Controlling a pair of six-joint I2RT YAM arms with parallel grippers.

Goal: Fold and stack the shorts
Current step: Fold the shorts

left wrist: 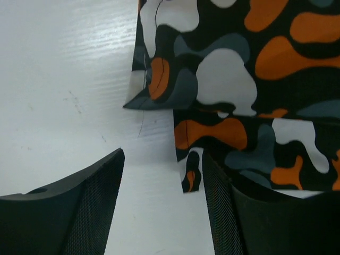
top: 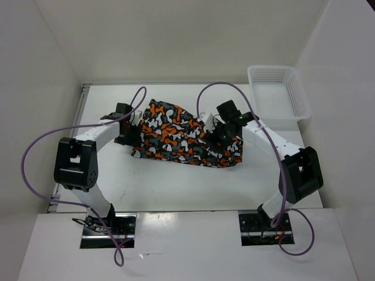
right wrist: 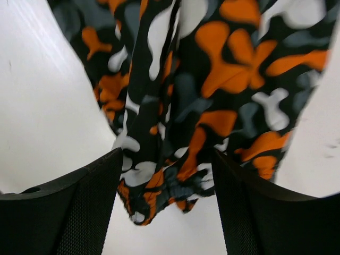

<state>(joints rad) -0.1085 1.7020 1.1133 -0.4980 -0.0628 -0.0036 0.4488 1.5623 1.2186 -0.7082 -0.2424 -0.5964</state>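
Note:
The robot's left gripper will go outward and down onto the upper layer's pointed corner (left wrist: 142, 99) next, since that corner is farther outward than the gripper, beyond the small corner between its fingers.
The shorts (top: 184, 136), printed in orange, white, grey and black blotches, lie partly folded in the middle of the white table (top: 176, 184). My left gripper (top: 130, 133) is open at their left edge; in the left wrist view (left wrist: 162, 204) a small cloth corner (left wrist: 192, 172) lies between the fingers, near the right one. My right gripper (top: 221, 133) is open over the right end of the shorts; in the right wrist view (right wrist: 167, 204) a bunched, gathered edge (right wrist: 175, 175) sits between the fingers, which do not press on it.
A white plastic mesh basket (top: 278, 92) stands at the back right corner of the table. White walls close in the table on the left, the back and the right. Purple cables loop from both arms.

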